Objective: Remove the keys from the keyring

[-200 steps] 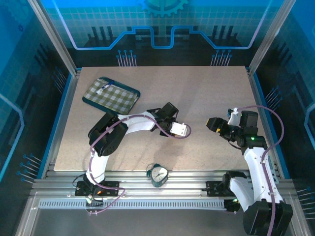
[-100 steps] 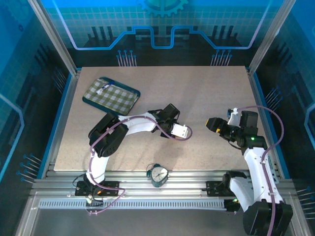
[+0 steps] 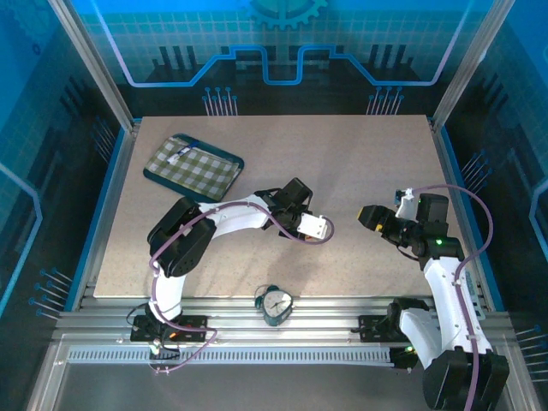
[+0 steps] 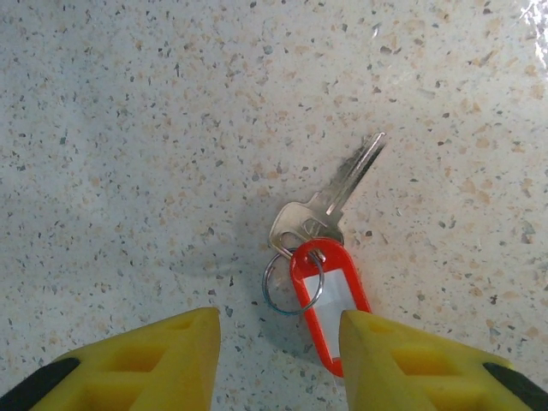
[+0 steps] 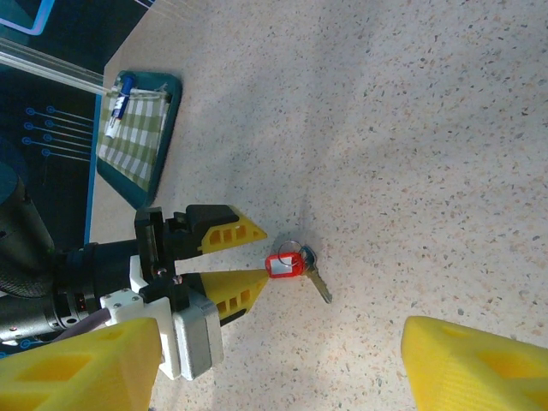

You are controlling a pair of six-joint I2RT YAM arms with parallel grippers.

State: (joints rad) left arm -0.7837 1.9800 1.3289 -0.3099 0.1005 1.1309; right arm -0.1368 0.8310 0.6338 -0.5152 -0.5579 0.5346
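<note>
My left gripper shifts sideways next and lowers astride the red tag, which lies just below its fingers, since one finger covers the tag's near end.
A silver key lies flat on the speckled table, its head threaded on a thin ring together with the red tag of the keyring. My left gripper is open and low over the table, one yellow finger on each side of the ring. Its right finger covers the tag's near end. In the right wrist view the red keyring and the key lie just off the left gripper. My right gripper hangs open, well back from them, holding nothing.
A teal tray with a checked cloth stands at the back left, with a small blue-and-white item lying on it. A round clock-like dial sits on the rail at the near edge. My right gripper hovers over the table's right part.
The left arm's elbow has swung a little to the left while its wrist stayed over the same spot. The right arm has not moved.
</note>
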